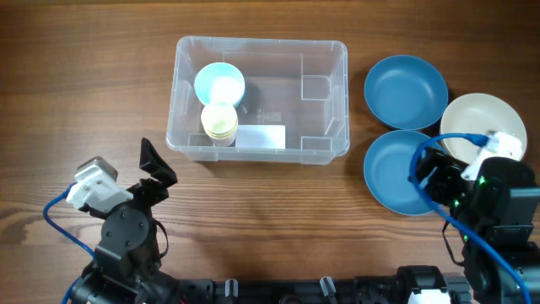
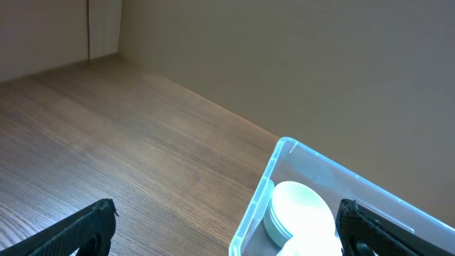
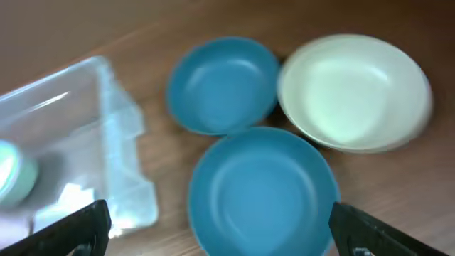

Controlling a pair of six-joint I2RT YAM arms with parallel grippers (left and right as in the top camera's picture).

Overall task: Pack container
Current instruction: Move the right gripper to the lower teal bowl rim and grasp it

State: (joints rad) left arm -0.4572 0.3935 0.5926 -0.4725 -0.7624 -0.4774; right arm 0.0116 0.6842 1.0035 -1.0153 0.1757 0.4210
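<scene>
My right gripper comes down onto its right rim (image 1: 436, 205) next, away from the container (image 1: 325, 127), since the near blue bowl's lower right side is clear of the other bowls.
The clear plastic container (image 1: 325, 127) stands at the table's middle back with a white label (image 1: 261, 135) on its bottom. Inside at its left are a light blue cup (image 1: 219, 84) and a pale yellow cup (image 1: 219, 121). The container's corner shows in the left wrist view (image 2: 259, 199) and the right wrist view (image 3: 114, 121). My left gripper (image 1: 158, 170) is open and empty, in front of the container's left end. My right gripper (image 1: 439, 173) is open and empty, over the near blue bowl (image 1: 396, 173), which shows in the lower middle of the right wrist view (image 3: 263, 188).
A second blue bowl (image 1: 405, 91) and a cream bowl (image 1: 485, 122) lie right of the container; they also show in the right wrist view as the blue bowl (image 3: 222, 84) and the cream bowl (image 3: 354, 91). Bare wooden table (image 1: 278, 219) stretches in front of the container.
</scene>
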